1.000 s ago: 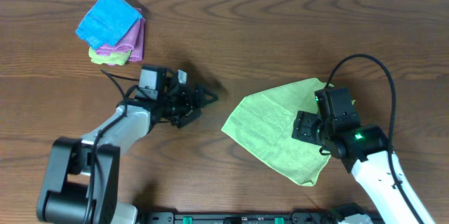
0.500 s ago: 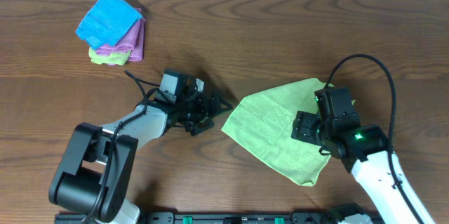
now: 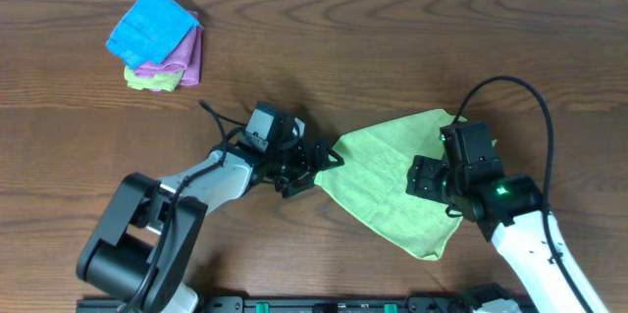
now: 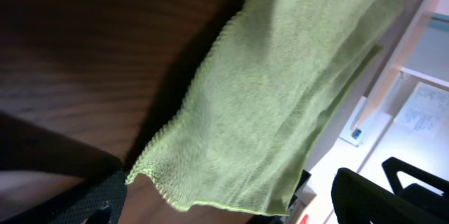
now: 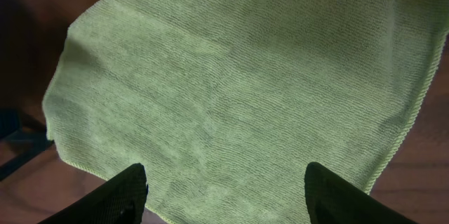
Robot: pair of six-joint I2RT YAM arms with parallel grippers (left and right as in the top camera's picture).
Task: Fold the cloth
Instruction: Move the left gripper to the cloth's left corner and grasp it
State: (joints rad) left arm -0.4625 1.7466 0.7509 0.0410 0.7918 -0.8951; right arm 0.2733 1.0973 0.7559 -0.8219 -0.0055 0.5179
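Observation:
The left gripper lowers a little further and then closes its spread fingers on the light green cloth's corner (image 3: 322, 180) (image 4: 167, 182) next, since that corner lies just below the gap between the two fingers.
A light green cloth (image 3: 383, 181) lies on the dark wooden table (image 3: 392, 48), right of centre, one layer folded over. It fills the right wrist view (image 5: 238, 76) and shows in the left wrist view (image 4: 280, 104). My left gripper (image 3: 319, 166) is open and low at the cloth's left corner, one finger on each side of that corner (image 4: 224, 206). My right gripper (image 3: 432, 181) is open and sits just over the cloth's right part, fingers spread above it (image 5: 224, 196). Neither holds the cloth.
A stack of folded cloths, blue (image 3: 152, 26) on top of pink and yellow-green, lies at the far left of the table. A black cable loops behind my right arm (image 3: 535, 107).
My left gripper has moved steadily right across the table and now reaches the cloth's left corner. The right arm and the cloth have not moved.

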